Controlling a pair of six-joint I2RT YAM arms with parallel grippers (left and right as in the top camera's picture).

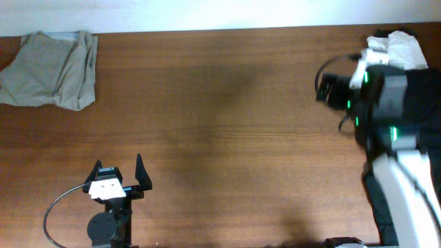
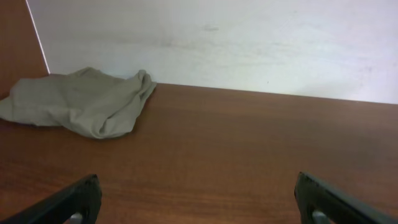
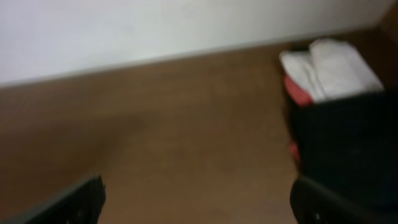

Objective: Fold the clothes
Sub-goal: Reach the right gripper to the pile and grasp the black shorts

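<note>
Next, my right gripper lowers across onto the black garment's corner (image 3: 306, 117) by the red one, as that's below and to its right in the overhead view.
A crumpled khaki-grey garment (image 1: 49, 69) lies at the table's far left corner; it also shows in the left wrist view (image 2: 81, 102). A pile sits at the far right: a white garment (image 1: 400, 47) (image 3: 329, 65), a red one (image 3: 298, 93) beneath it, and a black garment (image 3: 348, 143) in front, mostly hidden by the right arm in the overhead view. My left gripper (image 1: 118, 169) (image 2: 199, 202) is open and empty near the front edge, far from the khaki garment. My right gripper (image 3: 199, 199) is open and empty above the table, just left of the pile.
The brown wooden table (image 1: 227, 124) ends at a white wall (image 2: 236, 43) along its far edge. The right arm's body (image 1: 393, 117) covers the right side of the table. A cable loops by the left gripper.
</note>
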